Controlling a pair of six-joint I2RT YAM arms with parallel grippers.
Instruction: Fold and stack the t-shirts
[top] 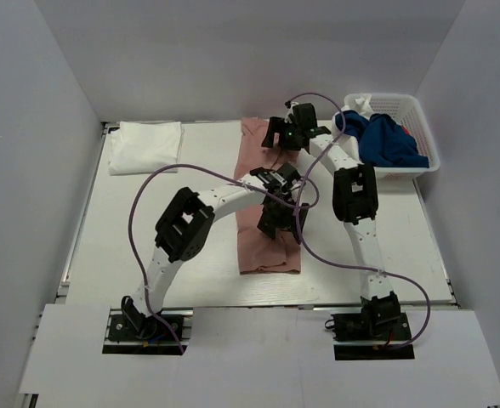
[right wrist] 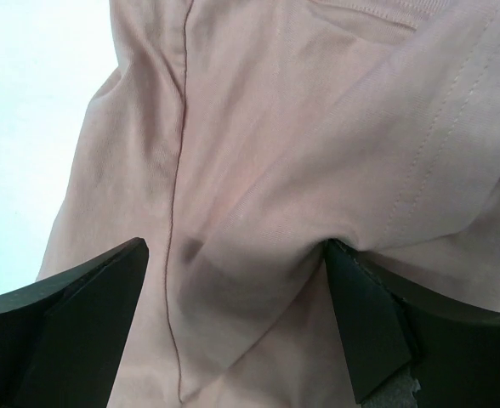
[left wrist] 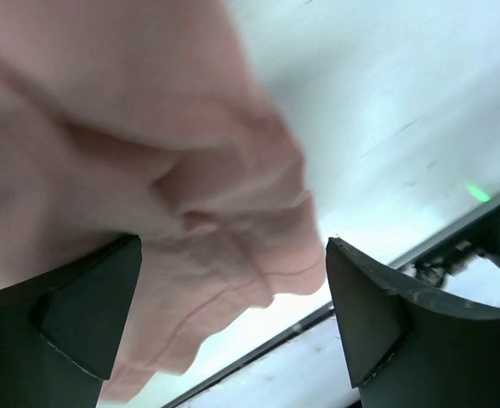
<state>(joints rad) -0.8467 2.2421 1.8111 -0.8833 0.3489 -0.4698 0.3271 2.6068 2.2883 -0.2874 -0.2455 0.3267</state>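
The left gripper moves back and to the left in the top view next, then down, to get to the folded pink t-shirt's near corner (top: 243, 269), which lies uncovered.
A dusty pink t-shirt (top: 267, 246) lies folded into a long narrow strip running front to back across the middle of the table. My left gripper (top: 277, 217) hovers over the strip's right edge toward the near end. In the left wrist view that gripper (left wrist: 233, 255) is open, with the wrinkled pink hem (left wrist: 148, 127) under its wide jaws. My right gripper (top: 286, 132) is at the strip's far end. It is open too (right wrist: 237, 255), low on the pink cloth (right wrist: 275, 127), with a fold bunched against its right finger (right wrist: 360, 306). A folded white t-shirt (top: 145, 144) lies at the back left.
A white mesh basket (top: 424, 127) stands at the back right, holding a navy blue t-shirt (top: 386, 140) and some white cloth (top: 360, 106). Purple cables (top: 148, 183) loop over both arms. White walls close in the table on three sides.
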